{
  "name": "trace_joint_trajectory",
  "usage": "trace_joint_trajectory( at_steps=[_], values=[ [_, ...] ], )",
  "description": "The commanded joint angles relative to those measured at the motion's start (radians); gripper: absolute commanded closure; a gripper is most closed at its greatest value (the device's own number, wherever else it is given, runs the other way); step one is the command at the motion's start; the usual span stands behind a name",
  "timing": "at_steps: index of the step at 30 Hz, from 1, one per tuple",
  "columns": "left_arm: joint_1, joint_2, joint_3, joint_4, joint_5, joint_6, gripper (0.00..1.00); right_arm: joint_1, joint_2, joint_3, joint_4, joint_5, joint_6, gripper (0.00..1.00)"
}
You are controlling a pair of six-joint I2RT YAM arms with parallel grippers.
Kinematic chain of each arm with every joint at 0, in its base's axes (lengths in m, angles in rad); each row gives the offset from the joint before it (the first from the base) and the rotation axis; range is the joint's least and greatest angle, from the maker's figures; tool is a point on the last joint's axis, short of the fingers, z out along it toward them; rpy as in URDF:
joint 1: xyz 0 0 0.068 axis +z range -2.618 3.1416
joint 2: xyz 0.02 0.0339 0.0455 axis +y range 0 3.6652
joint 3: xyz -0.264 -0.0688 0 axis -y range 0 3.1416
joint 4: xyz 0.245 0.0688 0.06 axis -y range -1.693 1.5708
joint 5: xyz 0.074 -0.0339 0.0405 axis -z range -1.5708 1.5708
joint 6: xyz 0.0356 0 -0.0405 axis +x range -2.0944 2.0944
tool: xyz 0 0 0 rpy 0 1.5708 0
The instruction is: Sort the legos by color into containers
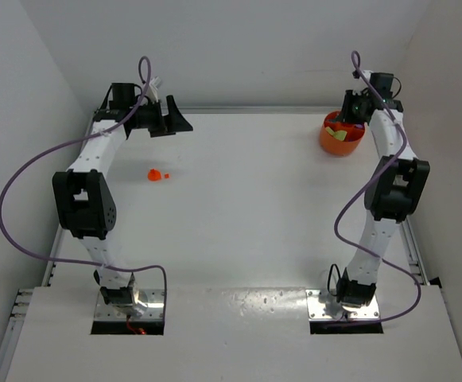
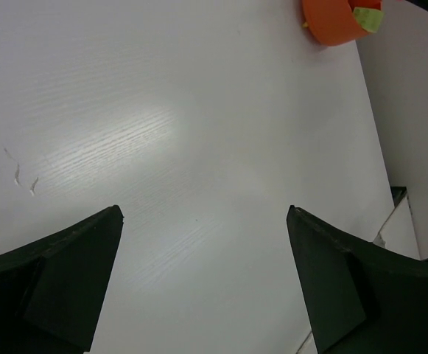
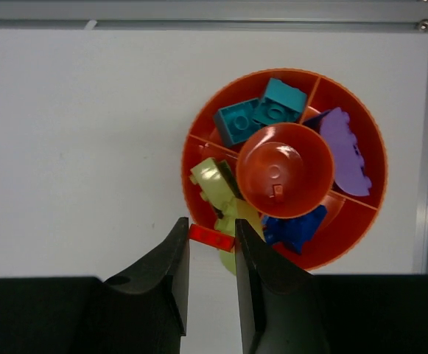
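Observation:
My right gripper needs to move away from the bowl's rim first to get over the bowl's round middle cup [image 1: 347, 127] [image 3: 285, 170], which is empty while other colors are in the sections around it.
The orange bowl [image 3: 350, 228] stands at the table's far right [image 1: 334, 145]. Its compartments hold teal legos [image 3: 261, 114], a purple piece [image 3: 344, 151], a blue lego [image 3: 295, 228] and yellow-green legos [image 3: 217, 184]. My right gripper [image 3: 210, 225] hovers over the bowl's near-left rim, shut on a small red lego [image 3: 212, 237]. Another orange-red lego [image 1: 157, 175] lies on the table at the left. My left gripper [image 1: 179, 123] hangs at the far left, beyond that lego, open and empty; its fingers [image 2: 74, 273] frame bare table.
A raised metal rail [image 3: 427, 147] runs along the table's right edge beside the bowl. White walls close in the back and both sides. In the left wrist view the bowl [image 2: 331, 18] shows at the top right.

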Motion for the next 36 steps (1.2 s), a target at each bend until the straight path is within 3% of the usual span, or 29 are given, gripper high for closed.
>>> trace_joint_trajectory(
  at_steps=[1,6,9,10,12,13,15,16,17,18,19,23,36],
  values=[
    [-0.007,0.005,0.038,0.014,-0.019,-0.010,0.00,-0.022,0.011,0.061,0.026,0.043,0.040,0.96],
    [0.002,0.015,0.047,0.035,0.053,-0.022,0.00,-0.042,0.033,0.084,0.035,0.064,0.049,0.96],
    [0.037,0.015,-0.010,0.154,0.112,-0.149,0.00,-0.042,0.044,0.096,0.035,0.073,0.049,0.96],
    [0.060,0.025,-0.066,0.188,0.112,-0.283,0.00,-0.042,0.044,0.097,0.044,0.073,0.049,0.96],
    [0.094,0.041,-0.164,0.390,0.278,-0.409,0.00,-0.042,0.062,0.109,0.044,0.073,0.049,0.96],
    [0.123,0.041,-0.310,0.517,0.343,-0.633,0.00,-0.042,0.062,0.119,0.044,0.073,0.049,0.96],
    [0.132,0.050,-0.423,0.816,0.443,-0.791,0.00,-0.042,0.073,0.130,0.053,0.073,0.049,0.96],
    [0.132,0.050,-0.387,0.710,0.443,-0.739,0.00,-0.042,0.073,0.130,0.053,0.073,0.049,0.96],
    [0.132,0.050,-0.326,0.531,0.413,-0.466,0.00,-0.042,0.073,0.130,0.053,0.073,0.049,0.96],
    [0.132,0.039,-0.271,0.298,0.347,-0.354,0.00,-0.042,0.073,0.130,0.053,0.084,0.049,0.96],
    [0.132,0.039,-0.228,0.232,0.322,-0.274,0.00,-0.042,0.073,0.130,0.064,0.084,0.049,0.96],
    [0.132,0.030,-0.151,0.138,0.206,-0.171,0.00,-0.042,0.100,0.139,0.073,0.107,0.049,0.96],
    [0.057,-0.033,-0.017,-0.077,-0.233,0.062,0.00,-0.033,0.149,0.184,0.082,0.126,0.049,0.68]
  ],
)
